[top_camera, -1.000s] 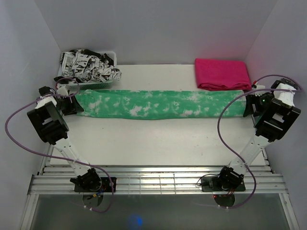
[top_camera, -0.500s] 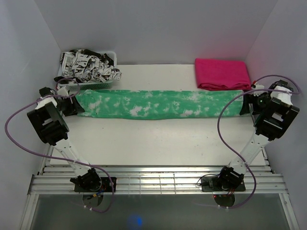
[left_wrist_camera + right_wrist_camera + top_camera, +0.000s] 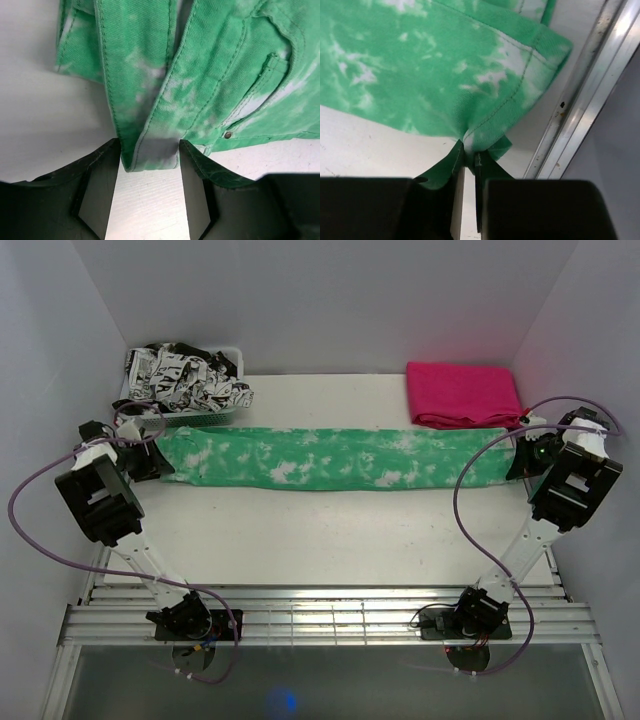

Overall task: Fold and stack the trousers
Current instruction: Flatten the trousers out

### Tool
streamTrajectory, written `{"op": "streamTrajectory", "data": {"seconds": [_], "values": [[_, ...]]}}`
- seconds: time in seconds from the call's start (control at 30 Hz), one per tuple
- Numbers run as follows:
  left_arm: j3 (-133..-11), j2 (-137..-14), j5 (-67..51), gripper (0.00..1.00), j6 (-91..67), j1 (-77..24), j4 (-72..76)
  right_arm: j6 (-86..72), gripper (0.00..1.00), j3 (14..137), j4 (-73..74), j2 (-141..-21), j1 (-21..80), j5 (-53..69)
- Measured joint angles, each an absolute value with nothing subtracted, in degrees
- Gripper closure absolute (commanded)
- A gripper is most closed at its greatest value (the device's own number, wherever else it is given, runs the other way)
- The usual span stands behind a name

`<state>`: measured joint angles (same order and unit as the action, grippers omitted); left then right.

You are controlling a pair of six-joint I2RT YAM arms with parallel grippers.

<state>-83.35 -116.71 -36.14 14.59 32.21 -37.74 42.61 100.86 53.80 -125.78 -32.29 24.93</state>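
Note:
The robot's right gripper needs to lift the leg's hem next, pull it back, lower it and let go, since bare tabletop with room for the trousers' leg lies back toward the base from that gripper.
Green tie-dye trousers (image 3: 320, 455) lie stretched out flat from left to right across the table. My left gripper (image 3: 155, 458) is at their waistband end. In the left wrist view it (image 3: 149, 151) stands open, and the folded waistband edge (image 3: 150, 150) fills the gap between its fingertips. The pocket and rivet side of the trousers (image 3: 235, 75) lies just beyond. My right gripper (image 3: 515, 455) is at the leg end. In the right wrist view it (image 3: 470, 160) is shut on a pinch of the green hem (image 3: 485, 140), which puckers at the jaws.
A folded pink garment (image 3: 463, 393) lies at the back right, just behind the leg end. A basket of black-and-white clothes (image 3: 185, 380) stands at the back left. The metal table rail (image 3: 585, 110) runs close to the right of the hem.
My right gripper went from wide open to shut on the hem and shifted slightly down and to the left. The left gripper and the trousers have hardly moved.

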Motion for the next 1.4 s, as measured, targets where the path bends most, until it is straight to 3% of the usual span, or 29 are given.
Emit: {"op": "streamTrajectory", "data": {"seconds": [0.37,0.53,0.67,0.77,0.9,0.93,0.97,1.2,1.4], "values": [[-82.4,-115.0,-39.8,0.43,16.0,33.2,-38.8,44.1,0.92,107.1,63.9,-125.7,-32.1,25.5],[-81.3,-115.0,-39.7,0.3,15.7,33.3,-38.0,44.5,0.92,107.6,65.0,-125.6,-32.0,25.6],[-79.9,-115.0,-38.5,0.29,15.6,33.3,-36.9,44.8,0.92,107.9,65.6,-125.6,-32.0,25.7],[-79.4,-115.0,-38.2,0.4,15.5,33.3,-36.1,45.1,0.92,108.0,66.1,-125.6,-32.0,25.7],[-79.7,-115.0,-38.2,0.79,15.2,33.3,-35.7,45.2,0.92,109.1,67.3,-125.6,-32.0,25.7],[-79.9,-115.1,-38.4,0.97,15.2,33.4,-35.8,45.2,0.92,109.8,67.9,-125.6,-32.0,25.7],[-80.3,-115.1,-38.7,1.0,14.9,33.5,-36.1,45.2,0.92,110.6,68.4,-125.6,-31.9,25.7],[-90.6,-114.7,-42.9,1.0,14.5,33.6,-41.2,45.3,0.92,124.1,74.0,-125.6,-31.9,26.1],[-91.7,-106.8,-45.2,1.0,16.8,33.8,-45.4,46.9,0.92,123.9,74.2,-120.9,-32.2,26.1]]}}
